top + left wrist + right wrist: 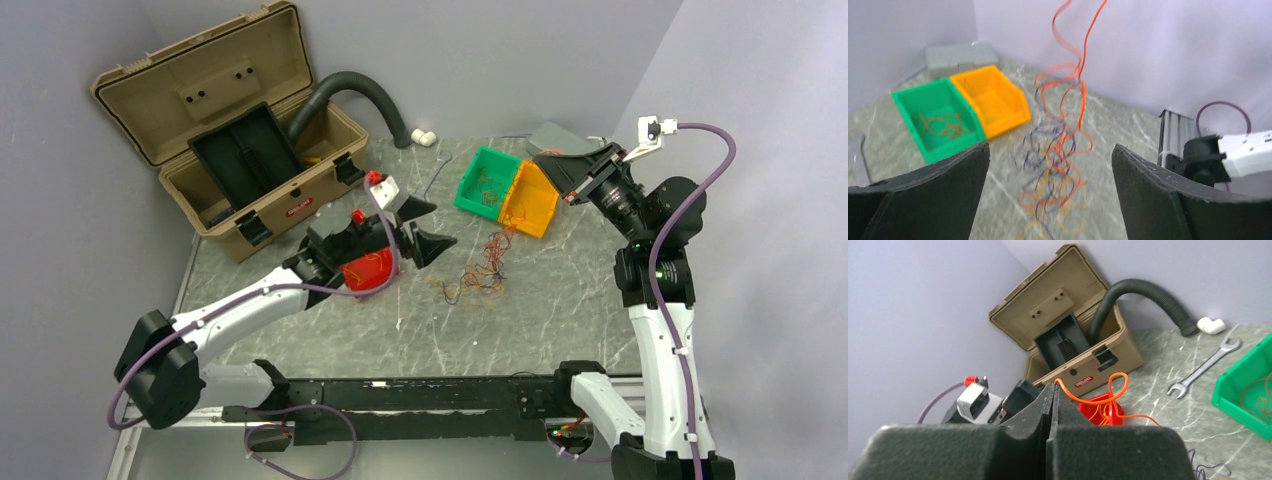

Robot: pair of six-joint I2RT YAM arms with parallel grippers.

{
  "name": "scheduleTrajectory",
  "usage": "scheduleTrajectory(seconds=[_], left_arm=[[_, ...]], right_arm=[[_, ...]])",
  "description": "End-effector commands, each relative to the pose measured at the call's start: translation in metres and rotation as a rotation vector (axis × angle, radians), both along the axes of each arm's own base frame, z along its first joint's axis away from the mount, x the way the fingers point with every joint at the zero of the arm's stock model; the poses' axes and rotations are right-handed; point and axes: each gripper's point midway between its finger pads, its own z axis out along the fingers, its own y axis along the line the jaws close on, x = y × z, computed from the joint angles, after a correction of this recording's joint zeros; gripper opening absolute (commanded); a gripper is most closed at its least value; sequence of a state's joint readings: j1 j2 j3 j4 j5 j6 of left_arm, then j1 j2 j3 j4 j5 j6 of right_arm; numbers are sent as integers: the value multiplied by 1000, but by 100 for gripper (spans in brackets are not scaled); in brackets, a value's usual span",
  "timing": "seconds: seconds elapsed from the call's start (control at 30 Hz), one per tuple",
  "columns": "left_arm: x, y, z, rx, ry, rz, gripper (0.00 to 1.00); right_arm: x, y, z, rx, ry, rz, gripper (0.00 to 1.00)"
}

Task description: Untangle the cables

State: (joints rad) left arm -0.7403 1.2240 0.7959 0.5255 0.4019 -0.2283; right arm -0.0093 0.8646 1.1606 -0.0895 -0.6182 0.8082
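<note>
Dark cables hang snarled around the raised orange cable, so my left gripper will next go to the right in the top view and down onto the tangle [1055, 165].
The cables [484, 270] lie as a loose tangle of orange, yellow, red and dark strands in the middle of the table. My left gripper [432, 226] is open and empty, just left of the tangle. In the left wrist view the tangle [1055, 165] lies between and beyond the open fingers [955, 175], and two orange strands [1083, 55] rise out of it. My right gripper [548, 165] is raised over the orange bin [531, 200]. In the right wrist view it [1054, 386] is shut on an orange cable [1118, 386] that loops away from the fingertips.
A green bin [487, 182] holding a few orange wires stands left of the orange bin. A red bin [368, 270] sits under the left arm. An open tan toolbox [230, 130] with a dark corrugated hose [360, 90] is at the back left. A wrench [435, 178] lies near it.
</note>
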Motion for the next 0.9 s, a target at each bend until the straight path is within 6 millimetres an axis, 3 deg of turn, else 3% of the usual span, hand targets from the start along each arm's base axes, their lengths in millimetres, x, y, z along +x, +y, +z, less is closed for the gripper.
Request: scheduleTrajectory(seconds=[0.0, 0.27, 0.4, 0.5, 0.6, 0.67, 0.8, 0.87], left_arm=[[1, -30, 31, -17, 6, -87, 95], [-3, -93, 34, -31, 88, -247, 92], [-5, -121, 12, 0, 118, -270, 88], [10, -145, -27, 53, 235, -276, 76], [18, -159, -70, 87, 322, -286, 49], [20, -158, -96, 93, 363, -269, 37], [24, -156, -145, 149, 448, -264, 25], [27, -150, -168, 183, 493, -234, 11]], right_arm=[[-23, 18, 34, 47, -64, 119, 0], [-28, 15, 45, 72, -65, 93, 0], [-25, 12, 47, 101, -47, 71, 0], [-25, 11, 58, 134, -59, 66, 0], [-27, 7, 78, 145, -78, 40, 0], [-26, -1, 98, 129, -110, -26, 0], [-34, -21, 147, 149, -205, -153, 0], [-44, -28, 173, 170, -267, -195, 0]])
